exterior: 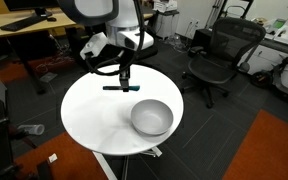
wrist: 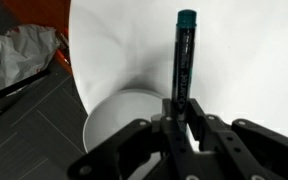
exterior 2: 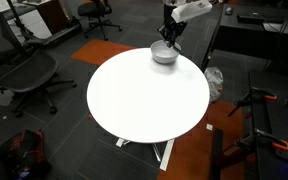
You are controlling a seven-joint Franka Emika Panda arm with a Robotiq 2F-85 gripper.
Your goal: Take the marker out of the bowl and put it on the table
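My gripper should go down toward the bare white tabletop beside the bowl and release the marker (exterior: 115,88) there, because that clear spot is below my gripper.
My gripper (exterior: 125,78) is shut on the marker (exterior: 115,88), a thin dark stick with a teal tip. It holds the marker level above the round white table (exterior: 89,115), clear of the bowl. In the wrist view the marker (wrist: 185,55) sticks out from between the fingers (wrist: 180,112) over the white tabletop (wrist: 249,60). The silvery-grey bowl (exterior: 151,117) stands on the table beside the gripper and looks empty. It also shows in the wrist view (wrist: 114,122) and in an exterior view (exterior 2: 164,54), just below the gripper (exterior 2: 171,38).
Black office chairs (exterior: 216,62) (exterior 2: 24,72) stand around the table. A wooden desk (exterior: 29,35) is at the back. Crumpled plastic (wrist: 19,55) lies on the dark floor by the table's edge. An orange rug (exterior: 269,150) covers part of the floor.
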